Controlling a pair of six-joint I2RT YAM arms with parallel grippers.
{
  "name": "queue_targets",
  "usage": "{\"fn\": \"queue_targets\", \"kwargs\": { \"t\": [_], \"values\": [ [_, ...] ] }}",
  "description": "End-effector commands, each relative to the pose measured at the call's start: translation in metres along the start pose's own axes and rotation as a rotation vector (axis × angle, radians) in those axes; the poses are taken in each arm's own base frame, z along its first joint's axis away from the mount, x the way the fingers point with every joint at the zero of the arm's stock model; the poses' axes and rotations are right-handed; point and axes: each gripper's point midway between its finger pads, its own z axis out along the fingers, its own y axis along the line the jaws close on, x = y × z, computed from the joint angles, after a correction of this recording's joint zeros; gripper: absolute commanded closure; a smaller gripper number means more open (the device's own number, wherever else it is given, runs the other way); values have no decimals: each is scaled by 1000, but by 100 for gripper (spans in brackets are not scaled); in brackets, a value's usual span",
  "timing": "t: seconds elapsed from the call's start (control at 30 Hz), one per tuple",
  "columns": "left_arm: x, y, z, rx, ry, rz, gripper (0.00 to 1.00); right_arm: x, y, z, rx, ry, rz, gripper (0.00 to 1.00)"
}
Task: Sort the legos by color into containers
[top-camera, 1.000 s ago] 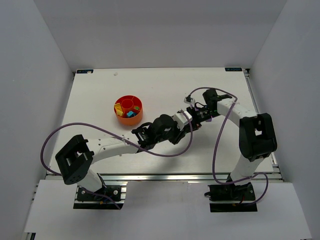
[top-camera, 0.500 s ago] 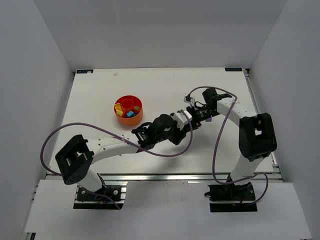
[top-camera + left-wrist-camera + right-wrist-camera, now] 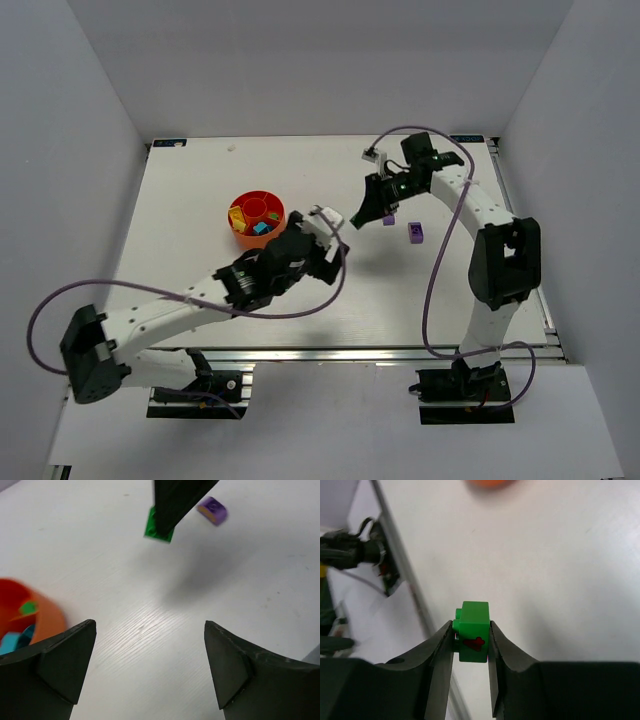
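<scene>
Next, my right gripper carries the green lego [image 3: 474,630] to the left in the top view and releases it over the dish's section, since a green piece lies there.
My right gripper [image 3: 471,639] is shut on a green lego [image 3: 474,630] with a red mark on its side, and holds it above the table. In the left wrist view the same green lego [image 3: 159,526] hangs from the right gripper's dark fingers [image 3: 175,500]. A purple lego [image 3: 212,510] lies just beyond it. From above, two purple legos [image 3: 415,232] [image 3: 388,221] lie right of the right gripper [image 3: 358,219]. My left gripper [image 3: 149,630] [image 3: 335,235] is wide open and empty over bare table. The orange dish [image 3: 242,238] of containers holds yellow, teal and green pieces.
The dish's rim [image 3: 52,617] shows at the left edge of the left wrist view. A purple cable [image 3: 438,250] loops along the right arm. White walls enclose the table on three sides.
The two grippers were together near the table's middle. My left gripper has opened wide and drawn back to the left. My right gripper has lifted away toward the far side with the green lego.
</scene>
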Motion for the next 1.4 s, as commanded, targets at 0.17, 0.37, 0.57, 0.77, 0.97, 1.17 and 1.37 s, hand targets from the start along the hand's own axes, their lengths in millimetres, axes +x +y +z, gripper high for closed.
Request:
{"fn": "queue_targets", "kwargs": {
  "t": [0.17, 0.37, 0.57, 0.77, 0.97, 1.17, 1.37],
  "values": [
    [32, 100, -101, -424, 10, -147, 2, -97, -20, 57, 156, -54, -235, 100],
    [42, 136, -149, -567, -112, -236, 2, -154, 1, 111, 179, -152, -337, 100],
    [44, 140, -151, -591, -109, -228, 2, -158, 9, 151, 183, -217, -323, 100],
    [46, 138, -154, -574, -112, -253, 2, -156, 0, 178, 192, -239, -265, 99],
    [44, 138, -159, -556, -144, -282, 2, -151, -9, 195, 196, -244, -239, 83],
    [46, 133, -153, -538, -122, -271, 2, -146, -9, 204, 185, -229, -233, 60],
    [47, 129, -148, -520, -105, -256, 2, -143, -6, 200, 175, -220, -236, 39]
  ]
}}
